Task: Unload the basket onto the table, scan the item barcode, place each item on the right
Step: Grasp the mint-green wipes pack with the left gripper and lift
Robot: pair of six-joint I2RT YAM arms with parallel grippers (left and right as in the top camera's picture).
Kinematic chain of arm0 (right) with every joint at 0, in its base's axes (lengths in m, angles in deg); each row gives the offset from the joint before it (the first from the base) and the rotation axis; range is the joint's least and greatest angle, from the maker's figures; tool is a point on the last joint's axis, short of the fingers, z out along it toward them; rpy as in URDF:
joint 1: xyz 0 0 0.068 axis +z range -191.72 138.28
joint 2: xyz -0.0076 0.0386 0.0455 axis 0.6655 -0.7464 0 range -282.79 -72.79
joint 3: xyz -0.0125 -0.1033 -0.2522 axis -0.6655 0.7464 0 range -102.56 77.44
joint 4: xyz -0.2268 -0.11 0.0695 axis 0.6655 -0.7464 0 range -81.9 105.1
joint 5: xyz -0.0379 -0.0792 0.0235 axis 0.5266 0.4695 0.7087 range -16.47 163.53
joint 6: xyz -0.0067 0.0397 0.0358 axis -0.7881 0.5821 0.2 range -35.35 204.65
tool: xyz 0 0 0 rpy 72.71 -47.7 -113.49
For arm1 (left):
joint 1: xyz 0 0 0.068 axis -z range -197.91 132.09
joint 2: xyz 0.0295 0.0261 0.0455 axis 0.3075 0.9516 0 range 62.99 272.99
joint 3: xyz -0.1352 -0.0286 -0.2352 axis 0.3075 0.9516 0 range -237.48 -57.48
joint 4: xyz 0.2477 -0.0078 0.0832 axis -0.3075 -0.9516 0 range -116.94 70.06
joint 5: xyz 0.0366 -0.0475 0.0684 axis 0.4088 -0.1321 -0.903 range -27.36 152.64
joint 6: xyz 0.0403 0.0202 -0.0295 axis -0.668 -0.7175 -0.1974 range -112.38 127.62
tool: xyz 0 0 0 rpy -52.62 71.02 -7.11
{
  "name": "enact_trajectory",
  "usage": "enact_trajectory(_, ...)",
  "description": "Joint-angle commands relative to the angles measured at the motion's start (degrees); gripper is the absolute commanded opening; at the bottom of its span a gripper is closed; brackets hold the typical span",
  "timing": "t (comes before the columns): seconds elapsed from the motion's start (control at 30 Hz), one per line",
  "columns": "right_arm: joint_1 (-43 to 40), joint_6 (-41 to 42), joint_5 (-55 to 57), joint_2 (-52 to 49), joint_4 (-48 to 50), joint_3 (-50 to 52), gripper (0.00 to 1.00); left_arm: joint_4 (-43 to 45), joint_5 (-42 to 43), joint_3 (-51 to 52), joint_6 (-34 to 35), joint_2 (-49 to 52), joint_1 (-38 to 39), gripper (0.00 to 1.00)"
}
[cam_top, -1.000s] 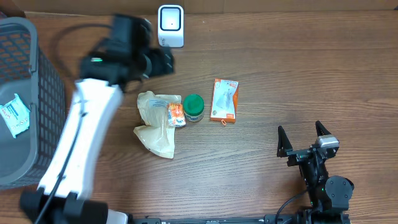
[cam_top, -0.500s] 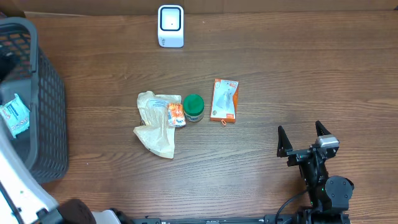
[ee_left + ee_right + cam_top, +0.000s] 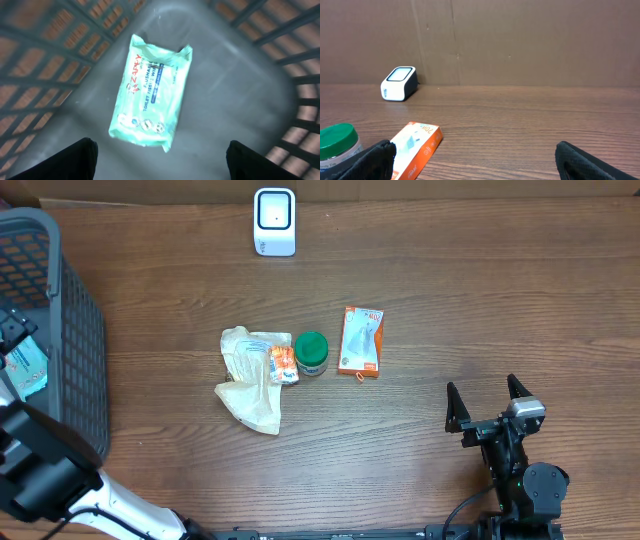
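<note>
Next, my left gripper lowers deeper into the grey basket, open fingers down onto the teal wipes pack (image 3: 27,367) (image 3: 151,93), as it lies flat on the basket's bottom.
A teal wipes pack (image 3: 150,92) lies flat on the floor of the grey basket (image 3: 235,85), label side up. My left gripper (image 3: 160,167) hangs open above it, not touching, with the pack just beyond the fingertips (image 3: 67,160). In the overhead view the pack (image 3: 24,370) shows inside the basket (image 3: 75,330) at the far left. The white barcode scanner (image 3: 274,221) stands at the table's back edge. My right gripper (image 3: 490,402) rests open and empty at the front right, pointing toward the back wall, right of the scanner (image 3: 398,83).
In the middle of the table lie an orange box (image 3: 360,341), a green-lidded jar (image 3: 311,352) and a crumpled plastic bag (image 3: 250,380) with a small orange packet. The left arm (image 3: 45,475) reaches up from the front left corner. A brown wall backs the table.
The left arm has swung from near the scanner leftward and now hangs over the basket. The right arm and the items on the table have not moved.
</note>
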Motion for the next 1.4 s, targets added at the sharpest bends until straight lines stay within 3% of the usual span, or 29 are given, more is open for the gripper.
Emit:
enact_trajectory(0.0, -0.22, 0.17, -0.26, 0.61, 0.31, 0.57, 1.00, 0.98, -1.53, 0.26, -4.22, 3.30, -0.42, 0.82)
enact_trajectory(0.53, -0.22, 0.17, -0.26, 0.61, 0.31, 0.57, 1.00, 0.42, -4.42, 0.26, -4.04, 15.56, -0.48, 0.72)
enact_trajectory(0.63, -0.22, 0.17, -0.26, 0.61, 0.31, 0.57, 1.00, -0.61, -4.44, 0.26, -4.09, 15.58, -0.46, 0.44)
enact_trajectory(0.7, -0.22, 0.17, -0.26, 0.61, 0.31, 0.57, 1.00, -1.57, -4.42, 0.26, -4.07, 15.58, -0.46, 0.04)
enact_trajectory(0.83, -0.22, 0.17, -0.26, 0.61, 0.31, 0.57, 1.00, -4.59, -4.44, -0.07, -3.63, 15.41, -0.42, 0.04)
enact_trajectory(1.0, -0.22, 0.17, -0.26, 0.61, 0.33, 0.57, 1.00, -10.82, -3.21, -5.55, 4.46, 10.23, -0.39, 0.04)
enact_trajectory(1.23, -0.22, 0.17, -0.26, 0.61, 0.31, 0.57, 1.00, -11.02, 9.25, -13.90, 5.90, -7.06, 1.33, 0.04)
enact_trajectory(1.37, -0.22, 0.17, -0.26, 0.61, 0.31, 0.57, 1.00, -13.44, 14.97, -14.08, 5.81, -19.91, 8.22, 0.04)
